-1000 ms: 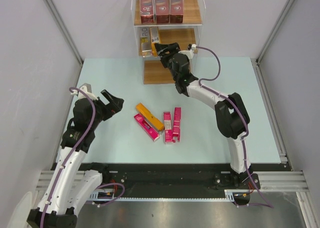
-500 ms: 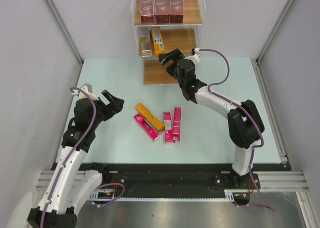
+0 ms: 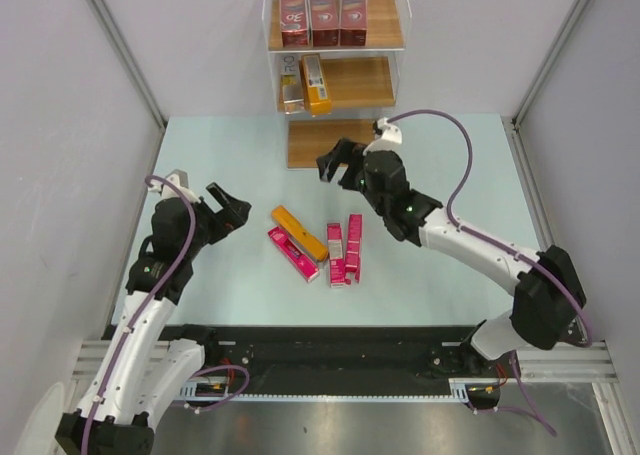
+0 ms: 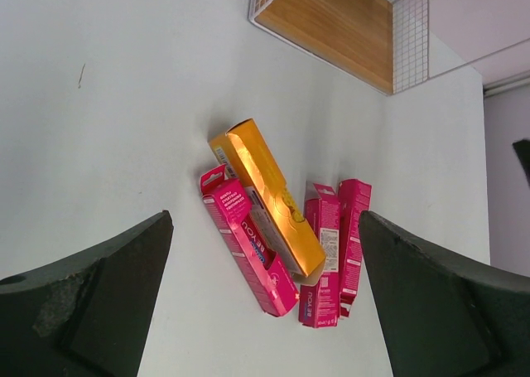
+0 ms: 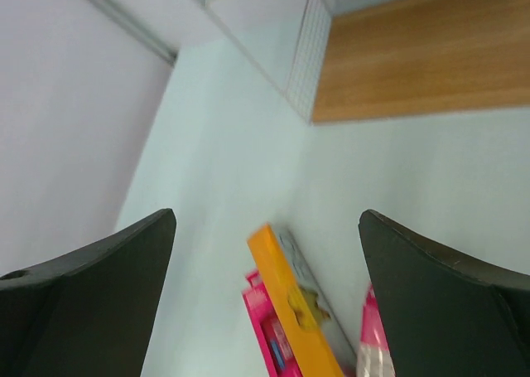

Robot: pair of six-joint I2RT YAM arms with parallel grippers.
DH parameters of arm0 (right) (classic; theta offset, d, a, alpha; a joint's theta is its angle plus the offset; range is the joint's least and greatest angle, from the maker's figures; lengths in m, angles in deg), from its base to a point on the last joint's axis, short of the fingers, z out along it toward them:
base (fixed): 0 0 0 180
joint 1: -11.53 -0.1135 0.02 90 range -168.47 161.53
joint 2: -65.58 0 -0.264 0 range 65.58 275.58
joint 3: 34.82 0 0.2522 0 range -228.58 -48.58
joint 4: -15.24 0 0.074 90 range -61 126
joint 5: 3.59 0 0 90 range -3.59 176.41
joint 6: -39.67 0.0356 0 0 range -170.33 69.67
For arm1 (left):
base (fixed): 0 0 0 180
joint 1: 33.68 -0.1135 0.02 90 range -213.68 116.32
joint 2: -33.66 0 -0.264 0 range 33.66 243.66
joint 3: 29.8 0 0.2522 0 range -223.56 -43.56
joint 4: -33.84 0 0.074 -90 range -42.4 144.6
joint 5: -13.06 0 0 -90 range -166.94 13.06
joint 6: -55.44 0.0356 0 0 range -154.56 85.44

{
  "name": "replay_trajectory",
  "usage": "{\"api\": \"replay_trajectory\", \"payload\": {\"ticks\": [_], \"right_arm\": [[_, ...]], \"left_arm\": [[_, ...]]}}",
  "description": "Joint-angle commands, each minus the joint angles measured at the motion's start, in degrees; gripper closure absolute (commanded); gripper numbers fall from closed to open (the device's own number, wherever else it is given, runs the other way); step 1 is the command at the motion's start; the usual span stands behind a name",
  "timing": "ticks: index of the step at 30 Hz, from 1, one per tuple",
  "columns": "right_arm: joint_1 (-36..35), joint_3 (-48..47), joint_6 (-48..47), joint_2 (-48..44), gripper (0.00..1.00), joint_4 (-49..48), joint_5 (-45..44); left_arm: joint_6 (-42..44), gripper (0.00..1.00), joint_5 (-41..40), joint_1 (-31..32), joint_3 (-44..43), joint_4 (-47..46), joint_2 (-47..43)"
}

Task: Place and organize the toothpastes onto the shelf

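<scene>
My right gripper will move back, tip downward and come down to close across the near half of the orange carton, since the carton lies flat on the table between pink ones, well below the gripper.
The shelf (image 3: pixel 386 41) stands at the table's far edge. Three dark red toothpastes (image 3: pixel 322 12) stand on its top board and two orange-yellow ones (image 3: pixel 305 83) lie on the middle board. On the table lie one orange carton (image 3: pixel 299 233) and three pink cartons (image 3: pixel 293 254) (image 3: pixel 336 254) (image 3: pixel 354 247). My right gripper (image 3: pixel 338 162) hangs open and empty in front of the lowest board, above the orange carton (image 5: pixel 294 302). My left gripper (image 3: pixel 229 206) is open, left of the pile, looking at the orange carton (image 4: pixel 265 196) and the pink ones (image 4: pixel 247 240) (image 4: pixel 320 253).
The lowest shelf board (image 3: pixel 318 142) is bare wood and also shows as a board (image 5: pixel 414 58) in the right wrist view. Grey walls with metal posts (image 3: pixel 122 50) close in the pale table (image 3: pixel 460 205) on both sides. The arms' base rail (image 3: pixel 330 360) runs along the near edge.
My right gripper opened, left an orange carton on the shelf's middle board beside the other, and drew back toward the table's middle. The left arm has barely moved.
</scene>
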Motion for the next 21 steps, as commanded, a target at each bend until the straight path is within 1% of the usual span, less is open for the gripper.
{"api": "replay_trajectory", "payload": {"ticks": [1, 3, 4, 6, 11, 14, 21], "right_arm": [[-3.1, 5.6, -10.3, -5.5, 0.02, 7.1, 3.6], [-4.4, 8.7, -12.4, -8.0, 0.02, 8.1, 4.6], [-4.9, 9.3, -12.9, -8.6, 0.03, 10.5, 5.3], [-6.4, 11.1, -14.5, -10.4, 0.03, 12.2, 5.6], [-9.7, 11.6, -18.6, -10.2, 0.02, 15.2, 5.6], [-10.9, 11.6, -20.1, -8.1, 0.02, 14.5, 7.0], [-11.3, 10.4, -23.1, 1.3, 0.04, 7.0, 13.1]], "left_arm": [[1.4, 0.0, 2.7, 0.1, 0.8, -3.0, 0.2], [1.5, 0.0, 2.7, 0.0, 0.9, -3.4, 0.6], [1.5, 0.0, 3.1, 0.0, 0.9, -3.6, 0.8], [1.5, 0.0, 3.3, 0.1, 1.1, -4.1, 1.4], [1.4, 0.0, 3.9, 0.1, 1.4, -5.1, 2.6], [1.4, 0.0, 4.4, 0.1, 1.3, -5.1, 3.0], [1.9, 0.0, 3.9, 0.0, 1.1, -4.1, 2.7]]}}
